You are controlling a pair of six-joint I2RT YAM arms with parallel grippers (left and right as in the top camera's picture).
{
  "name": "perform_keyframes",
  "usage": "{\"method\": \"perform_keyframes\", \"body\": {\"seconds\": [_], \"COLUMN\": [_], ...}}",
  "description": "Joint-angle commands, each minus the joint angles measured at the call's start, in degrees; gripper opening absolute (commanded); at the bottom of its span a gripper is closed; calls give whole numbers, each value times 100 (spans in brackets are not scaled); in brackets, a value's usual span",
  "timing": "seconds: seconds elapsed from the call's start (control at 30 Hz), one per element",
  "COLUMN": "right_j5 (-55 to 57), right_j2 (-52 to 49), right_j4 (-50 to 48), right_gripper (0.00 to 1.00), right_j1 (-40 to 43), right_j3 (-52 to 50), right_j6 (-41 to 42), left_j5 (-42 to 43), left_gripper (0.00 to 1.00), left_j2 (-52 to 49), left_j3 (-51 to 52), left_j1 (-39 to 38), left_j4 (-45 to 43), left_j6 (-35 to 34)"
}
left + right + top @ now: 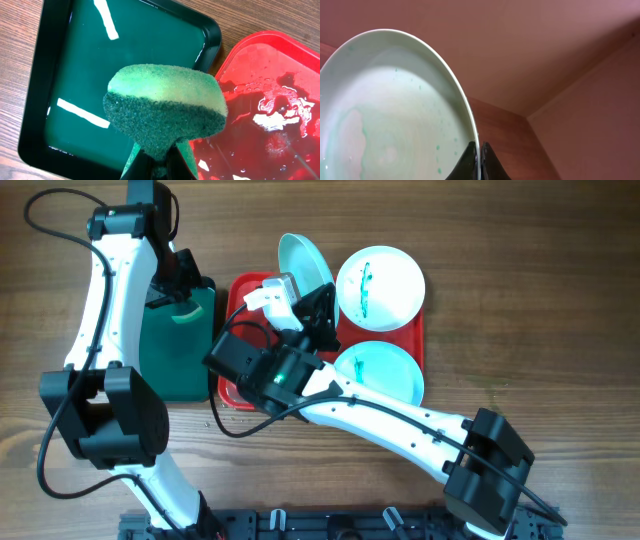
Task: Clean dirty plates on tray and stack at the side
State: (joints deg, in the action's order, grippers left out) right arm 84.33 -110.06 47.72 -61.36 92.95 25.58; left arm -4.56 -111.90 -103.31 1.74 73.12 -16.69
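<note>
The right gripper swings over to the clear tabletop beside the red tray next, to the right of the tray in the overhead view, lowers and releases the plate's rim.
My right gripper (318,308) is shut on the rim of a pale-aqua plate (303,264) and holds it tilted on edge above the red tray (240,290). In the right wrist view the plate (395,110) shows faint green smudges and specks, with the jaws (479,159) pinching its edge. Two more plates lie in the tray: one with a teal streak (380,286) at the back, one (385,375) at the front. My left gripper (159,162) is shut on a green sponge (165,107), held over the border of the dark green tray (125,75) and the wet red tray (270,110).
The dark green tray (178,345) with black rim holds water and sits left of the red tray on the wooden table (540,300). The right arm's white links cross the front of the red tray. Cables trail at the back left.
</note>
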Motion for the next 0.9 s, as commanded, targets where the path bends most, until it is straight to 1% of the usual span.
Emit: {"method": "perform_keyframes", "body": {"seconds": [0.0,0.13,0.2,0.3,0.43,0.47,0.53,0.57,0.67,0.73,0.8,0.87], "right_j5": [273,-96,-575,-1832,-3978,-4756,-5823,-6155,-7834,-8797,-9571,-10107], "right_j2": [-28,-31,-31,-31,-28,9,155,221,588,811,1012,1174], "right_j4": [-33,-24,-9,66,238,243,216,205,153,190,293,439], "right_gripper": [4,4,4,4,4,4,4,4,5,4,4,4], "right_j1": [-35,-35,-35,-26,216,415,844,999,1902,2555,3239,3945], "right_j3": [48,48,46,46,46,46,46,46,46,46,46,46], "right_j6": [-11,-13,-13,-15,-24,-136,-330,-367,-638,-752,-767,-881], "left_j5": [155,221,221,221,256,262,262,262,262,258,260,260], "left_gripper": [4,4,4,4,4,4,4,4,4,4,4,4], "left_j2": [153,153,153,153,153,153,153,153,153,153,153,153], "left_j3": [-74,-74,-74,-74,-74,-74,-74,-74,-74,-74,-74,-74], "left_j1": [-7,-9,-9,-9,-39,-90,-179,-216,-420,-577,-699,-809], "left_j4": [-2,-2,0,0,11,24,24,24,22,24,24,20], "left_j6": [-52,-52,-52,-52,-52,-52,-55,-55,-57,-186,-210,-225]}}
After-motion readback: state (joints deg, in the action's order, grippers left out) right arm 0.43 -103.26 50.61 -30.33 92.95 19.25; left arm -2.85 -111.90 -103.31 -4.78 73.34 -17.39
